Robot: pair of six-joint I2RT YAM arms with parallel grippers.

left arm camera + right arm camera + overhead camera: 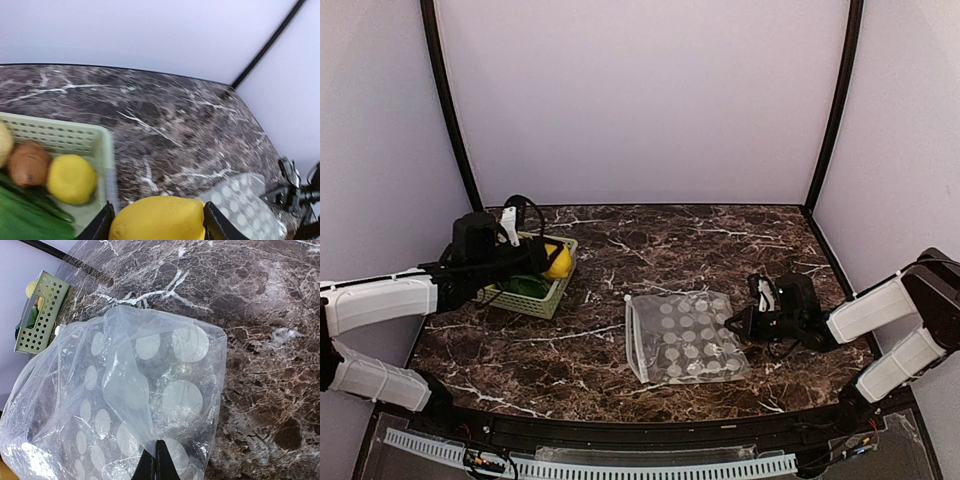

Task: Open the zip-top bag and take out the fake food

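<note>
My left gripper moves from the basket rim nearest the bag [685, 337] past the brown piece [28, 162] next, then lowers the lemon over the basket's other end.
The clear dotted zip-top bag [685, 337] lies flat at table centre, its whitish zip strip [636, 340] on its left side. It also fills the right wrist view [135, 390]. My right gripper [738, 324] is shut on a pinched fold of the bag's right edge [156, 462]. My left gripper [552, 258] is over the pale green basket's right rim, shut on a yellow lemon [159, 219]. In the basket lie another yellow lemon [71, 178], a brown piece [28, 162] and green pieces [30, 220]. No food shows inside the bag.
The pale green slotted basket [548, 300] stands at the left middle of the marble table; its rim shows in the left wrist view [109, 155]. White walls with black corner posts close the back and sides. A white ribbed strip runs along the near edge [620, 466].
</note>
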